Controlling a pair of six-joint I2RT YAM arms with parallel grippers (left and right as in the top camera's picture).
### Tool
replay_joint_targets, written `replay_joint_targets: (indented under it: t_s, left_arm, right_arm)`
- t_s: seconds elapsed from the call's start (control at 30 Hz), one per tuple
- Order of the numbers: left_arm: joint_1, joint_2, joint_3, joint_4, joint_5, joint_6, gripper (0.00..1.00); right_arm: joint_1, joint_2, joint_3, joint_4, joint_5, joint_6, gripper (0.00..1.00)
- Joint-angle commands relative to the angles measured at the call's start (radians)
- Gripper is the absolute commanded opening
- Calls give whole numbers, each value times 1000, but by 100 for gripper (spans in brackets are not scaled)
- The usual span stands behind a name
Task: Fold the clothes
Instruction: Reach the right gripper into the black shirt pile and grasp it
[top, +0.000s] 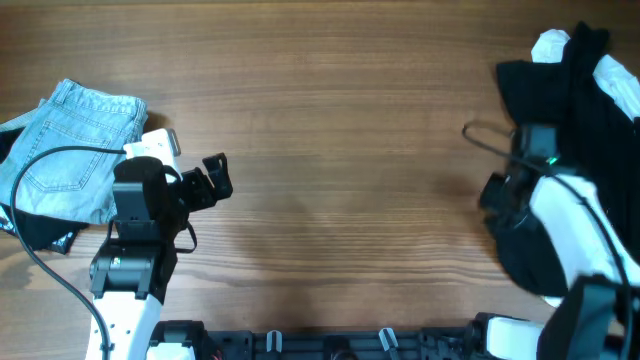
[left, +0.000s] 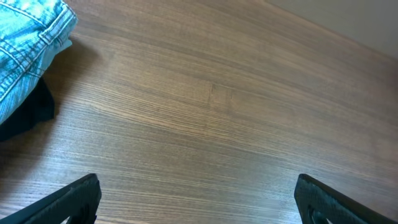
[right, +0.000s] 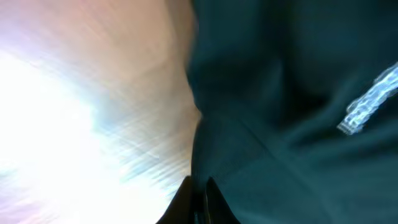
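The black garment swings up and outward off the pile in my right gripper next, then will be let go high up, toward the bare middle of the table, since clear space lies there.
Folded blue jeans lie at the far left on a black cloth; they also show in the left wrist view. My left gripper is open and empty over bare table just right of the jeans. A pile of black clothes with white pieces lies at the right edge. My right gripper is shut on the edge of a black garment, its fingers pinched together. A small white print shows on that garment.
A loop of my right arm's own cable sticks out left of the black pile. The wooden table stretches between the two piles. The arms' bases sit along the front edge.
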Motion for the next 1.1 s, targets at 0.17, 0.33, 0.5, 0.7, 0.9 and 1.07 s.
replay_joint_targets:
  t_s: [0.17,0.33,0.5,0.7,0.9,1.07]
  left_arm:
    - [-3,2,19,6,13,23,100]
    - [-3,2,19,6,13,23,100]
    - [-3,2,19,6,13,19,100]
    - [-3,2,19,6,13,19,100]
    - [-3,2,19,6,13,19,100]
    - [-3,2,19,6,13,19,100]
  right_arm:
    - [-8,-157,346,-9,-225,-234,4]
    - [-8,-158,346,-9,-248,-307,4]
    - [-8,-167,407,48,-136,-257,4]
    - [-7,-201,566,107,-309,-261,4]
    - [82,-174,587,110,-749,-293,4]
    - [267,-85,587,134,-803,-291,5]
